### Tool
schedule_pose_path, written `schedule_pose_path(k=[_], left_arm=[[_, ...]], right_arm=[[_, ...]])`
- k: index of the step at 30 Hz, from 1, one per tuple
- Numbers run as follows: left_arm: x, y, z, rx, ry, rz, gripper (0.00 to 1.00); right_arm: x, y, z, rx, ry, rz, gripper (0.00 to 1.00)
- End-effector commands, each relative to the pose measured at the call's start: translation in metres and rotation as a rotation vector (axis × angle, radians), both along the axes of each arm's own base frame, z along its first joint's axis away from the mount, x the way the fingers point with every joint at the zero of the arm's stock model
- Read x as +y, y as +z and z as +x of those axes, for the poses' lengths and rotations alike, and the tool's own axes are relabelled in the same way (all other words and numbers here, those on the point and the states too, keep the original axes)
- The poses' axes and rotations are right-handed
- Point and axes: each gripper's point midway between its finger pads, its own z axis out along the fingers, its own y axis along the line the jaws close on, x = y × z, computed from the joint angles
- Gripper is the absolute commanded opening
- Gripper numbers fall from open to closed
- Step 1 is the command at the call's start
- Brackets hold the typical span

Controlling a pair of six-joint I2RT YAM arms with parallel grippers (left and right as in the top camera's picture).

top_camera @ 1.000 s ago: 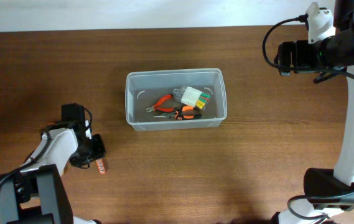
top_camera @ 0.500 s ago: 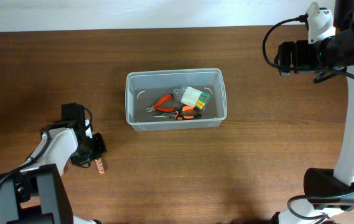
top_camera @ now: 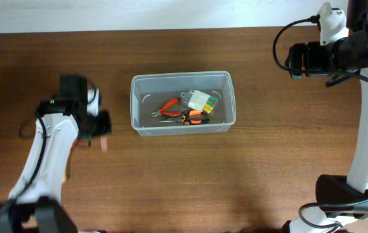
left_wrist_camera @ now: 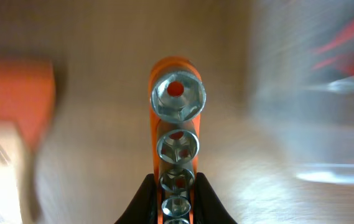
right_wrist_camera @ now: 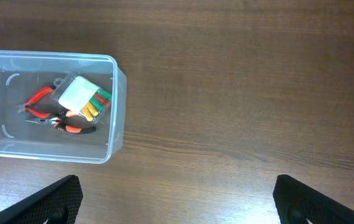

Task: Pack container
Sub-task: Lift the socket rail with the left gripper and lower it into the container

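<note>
I must lift and turn my left gripper over the container's side, then lower it over the red-handled pliers [top_camera: 169, 107], as the orange bar is still outside the container.
The clear rectangular container [top_camera: 182, 102] sits mid-table and holds red-handled pliers [top_camera: 169, 107], orange-handled pliers [top_camera: 193, 118] and a packet with green and yellow pieces [top_camera: 203, 101]. It also shows in the right wrist view [right_wrist_camera: 52, 109]. My left gripper [top_camera: 101, 129] is shut on an orange rail of metal sockets [left_wrist_camera: 177, 134], held above the table just left of the container. The left wrist view is blurred by motion. My right gripper [right_wrist_camera: 173, 199] is open and empty, high at the far right of the table.
The wooden table [top_camera: 235, 181] stretches bare on the right and along the front. A white wall edge [top_camera: 138, 13] runs along the back. The right arm's base [top_camera: 345, 200] stands at the front right.
My left gripper has lifted the socket rail off the table and moved it back, closer to the container. The right arm has not moved.
</note>
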Motion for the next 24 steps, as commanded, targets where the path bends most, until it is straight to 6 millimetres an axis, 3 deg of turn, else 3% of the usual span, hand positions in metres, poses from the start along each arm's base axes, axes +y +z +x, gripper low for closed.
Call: schedule_pose_path(k=[1,4,7,11,14,18,24], left_arm=[[-0.038,0.077,0.022,-0.241,-0.337,0.074,0.02],[-0.080,0.101,0.027,-0.353,-0.695,0.187,0.02],[-0.120,0.106,0.027,-0.441,-1.003,0.287,0.02],[-0.158,0.108,0.035,-0.548,-1.283,0.400,0.02],[-0.174,0.102,0.050,-0.604,-1.402,0.469,0.02],[-0.181,0.077,0.076,-0.601,-1.411,0.481,0.02],[-0.182,0.007,0.086,-0.443,-1.448,0.420,0.02]], right_arm=[[0.002,-0.005,0.003,0.012,0.000,0.016,0.99],[0.002,-0.004,0.003,0.009,0.000,0.016,0.99],[0.002,-0.004,0.003,0.008,0.000,0.016,0.99],[0.002,-0.004,0.003,0.008,0.000,0.016,0.99],[0.002,-0.004,0.003,0.008,0.000,0.016,0.99],[0.002,-0.004,0.003,0.008,0.000,0.016,0.99],[0.002,-0.004,0.004,0.007,0.003,0.014,0.99]])
